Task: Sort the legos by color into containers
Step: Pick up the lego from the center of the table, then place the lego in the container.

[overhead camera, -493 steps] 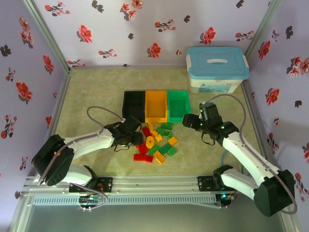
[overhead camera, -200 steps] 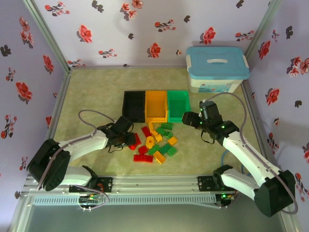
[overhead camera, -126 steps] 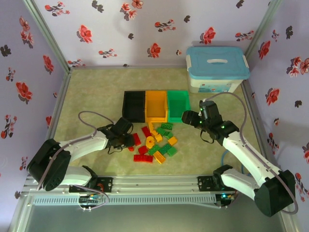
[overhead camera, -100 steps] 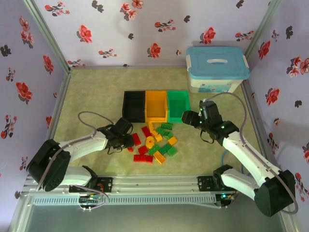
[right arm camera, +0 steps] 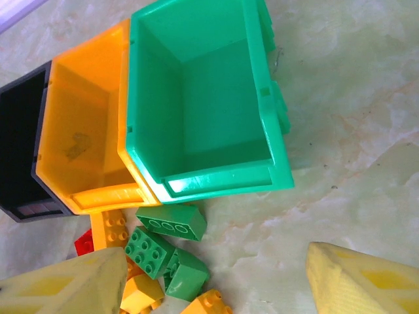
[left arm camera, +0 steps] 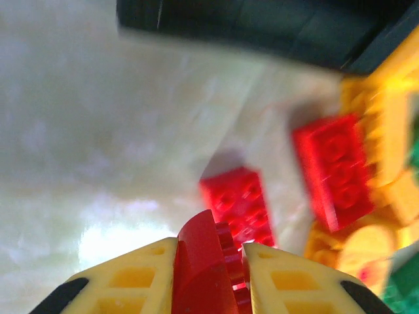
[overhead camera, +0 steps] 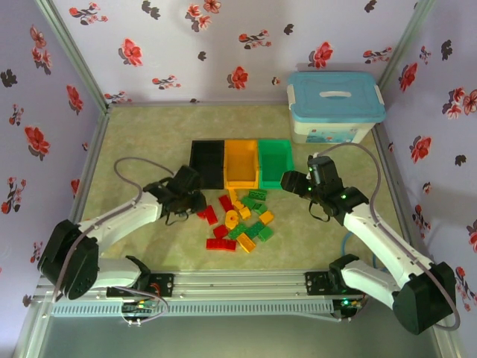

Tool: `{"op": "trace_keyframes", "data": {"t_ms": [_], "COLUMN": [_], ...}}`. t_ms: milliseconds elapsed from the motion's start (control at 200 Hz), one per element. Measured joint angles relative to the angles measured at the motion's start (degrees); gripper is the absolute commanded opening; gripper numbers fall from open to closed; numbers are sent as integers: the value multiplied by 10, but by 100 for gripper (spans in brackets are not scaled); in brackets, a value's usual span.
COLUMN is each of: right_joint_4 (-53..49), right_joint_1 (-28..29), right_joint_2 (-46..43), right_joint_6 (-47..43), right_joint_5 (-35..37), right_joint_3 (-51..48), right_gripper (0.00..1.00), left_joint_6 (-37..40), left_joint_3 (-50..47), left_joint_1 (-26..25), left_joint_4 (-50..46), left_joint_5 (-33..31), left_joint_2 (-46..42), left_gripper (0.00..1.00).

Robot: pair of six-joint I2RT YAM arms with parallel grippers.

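Observation:
The red piece needs to go inside the black bin (overhead camera: 192, 160), so my left gripper needs to lift outward over it and let go, since the other bins match other bricks.
In the left wrist view my left gripper (left arm camera: 209, 247) is shut on a small red lego piece (left arm camera: 204, 265) and hangs just above the table. Under it lie a red brick (left arm camera: 241, 199) and a second red brick (left arm camera: 332, 169), with the black bin (left arm camera: 262, 26) beyond. From above, the left gripper (overhead camera: 197, 206) sits left of the lego pile (overhead camera: 242, 220), below the black bin (overhead camera: 192, 160). My right gripper (right arm camera: 216, 255) is open and holds nothing, in front of the green bin (right arm camera: 216, 178). Green bricks (right arm camera: 171, 221) lie at the bin's foot. The yellow-orange bin (right arm camera: 85, 131) stands between the other two.
A large white box with a light-blue lid (overhead camera: 335, 104) stands at the back right. Flowered walls close in the table on three sides. Bare tabletop lies to the left of the bins and to the right of the green bin (overhead camera: 275, 184).
The left gripper came out of the pile to the left, closed on the red piece, then moved back toward the black bin. The right arm has stayed still.

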Motion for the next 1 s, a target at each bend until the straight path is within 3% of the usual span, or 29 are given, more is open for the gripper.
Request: {"op": "trace_keyframes", "data": {"t_ms": [155, 525, 640, 725, 800, 1000], "right_joint_4": [0, -7, -17, -24, -28, -40], "right_joint_1": [0, 0, 0, 0, 0, 0], "right_joint_2": [-3, -57, -75, -83, -85, -81], "right_joint_6": [0, 0, 0, 0, 0, -1], "right_joint_5": [0, 0, 0, 0, 0, -1], "right_joint_3": [-9, -38, -45, -49, -49, -45], "right_gripper": [73, 73, 73, 73, 73, 74], "left_joint_6": [46, 130, 140, 144, 151, 153], "left_joint_3": [123, 359, 392, 408, 416, 424], "left_joint_1": [41, 100, 103, 103, 103, 103], "left_joint_4": [-22, -59, -75, -86, -94, -105], "left_joint_5": [-3, 3, 3, 5, 7, 7], "left_joint_2": [38, 283, 320, 331, 332, 318], "left_gripper": [18, 17, 23, 38, 46, 49]}}
